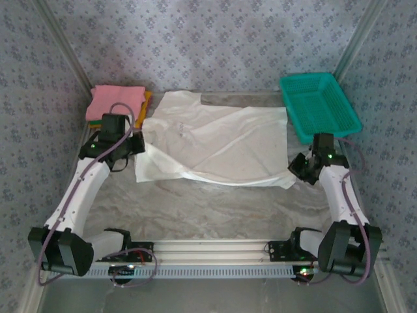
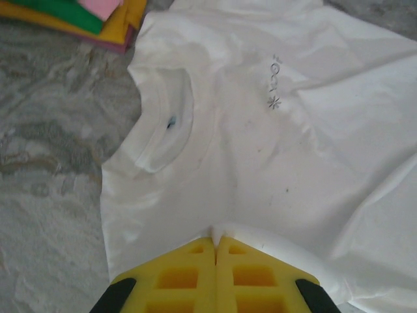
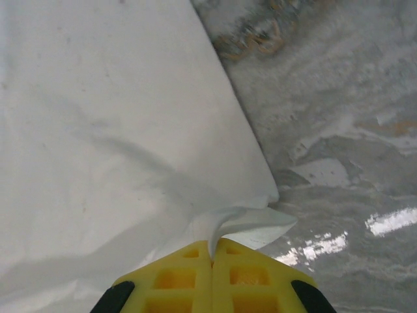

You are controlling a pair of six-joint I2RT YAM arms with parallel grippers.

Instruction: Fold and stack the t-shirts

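I should next carry the shirt's raised corner in my right gripper outward over the shirt's hem edge (image 1: 283, 147) (image 3: 218, 98) and let it go on that smooth fabric, because the hem edge lies flat outward.
A white t-shirt (image 1: 215, 140) lies spread across the middle of the table, its collar (image 2: 163, 124) toward the left and a faint chest mark (image 2: 273, 81) beside it. My left gripper (image 2: 215, 238) is shut on a pinch of the shirt's fabric near the collar end (image 1: 140, 145). My right gripper (image 3: 213, 242) is shut on a corner of the shirt's hem, which rises in a small peak at the shirt's right edge (image 1: 296, 166). Folded pink, green and orange shirts (image 1: 117, 101) are stacked at the back left, and their edge (image 2: 98, 16) lies beyond the collar.
A teal mesh basket (image 1: 319, 104) stands at the back right, just beyond the right arm. Patterned walls close in the table on three sides. The marbled tabletop (image 1: 208, 208) is bare between the shirt and the arm bases.
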